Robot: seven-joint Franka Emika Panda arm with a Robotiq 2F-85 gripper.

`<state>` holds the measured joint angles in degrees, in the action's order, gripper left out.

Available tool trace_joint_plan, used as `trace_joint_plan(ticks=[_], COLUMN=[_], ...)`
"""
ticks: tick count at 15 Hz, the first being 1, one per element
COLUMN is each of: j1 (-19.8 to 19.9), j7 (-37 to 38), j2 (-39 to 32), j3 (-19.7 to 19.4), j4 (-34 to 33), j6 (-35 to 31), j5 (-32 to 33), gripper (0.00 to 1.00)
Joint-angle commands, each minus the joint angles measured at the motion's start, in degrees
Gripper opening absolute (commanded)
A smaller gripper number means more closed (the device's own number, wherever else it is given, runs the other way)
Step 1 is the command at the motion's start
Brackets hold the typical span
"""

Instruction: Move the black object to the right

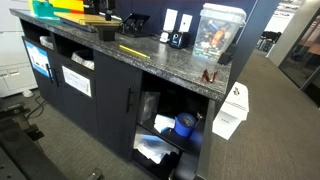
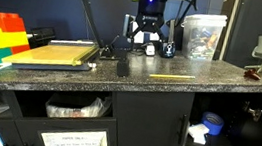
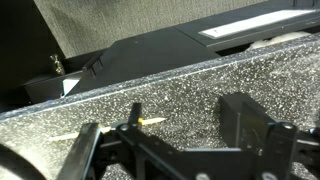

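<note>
The black block (image 2: 122,68) (image 3: 244,116) is below my gripper and to its right in the wrist view, facing one finger. My gripper will next move there and lower both fingers around it.
The black object (image 3: 245,118) is a small matte block standing on the speckled granite counter (image 3: 190,95). In the wrist view it sits just ahead of my right finger. It also shows in an exterior view (image 2: 122,68), near the counter's front edge. My gripper (image 3: 185,152) is open and empty, with its fingers spread wide. It hangs low over the counter, above and to the right of the block, without touching it. In an exterior view my gripper (image 2: 145,43) is in the air above the counter.
A long yellow pencil (image 2: 171,77) lies beside the block; its tip shows in the wrist view (image 3: 150,120). A small black gadget with a pale face (image 2: 167,49), a clear plastic container (image 2: 204,37), a wooden board (image 2: 58,52) and coloured folders (image 2: 0,35) also stand on the counter.
</note>
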<state>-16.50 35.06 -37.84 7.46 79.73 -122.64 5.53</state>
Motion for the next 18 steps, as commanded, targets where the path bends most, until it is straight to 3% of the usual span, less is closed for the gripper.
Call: trace_joint_plan(ticks=[1,13,16,17,18], j1=[-3.6,-7.9,-8.7,-9.4,-9.9], j7=[-0.1,1.5,3.0,3.3,4.0], j2=[-9.6,-30.1,-33.1,-32.8,-33.7], j3=[-2.2,-2.4,-3.1,-5.1,-5.9], j4=[-13.7,-45.1,-50.3,-49.5,-51.1], j6=[3.6,14.6,17.6,16.8,17.1], j5=[-1.2,0.2,0.7,-0.5,0.0], gripper=[1.0,1.0,1.0,0.82,0.74])
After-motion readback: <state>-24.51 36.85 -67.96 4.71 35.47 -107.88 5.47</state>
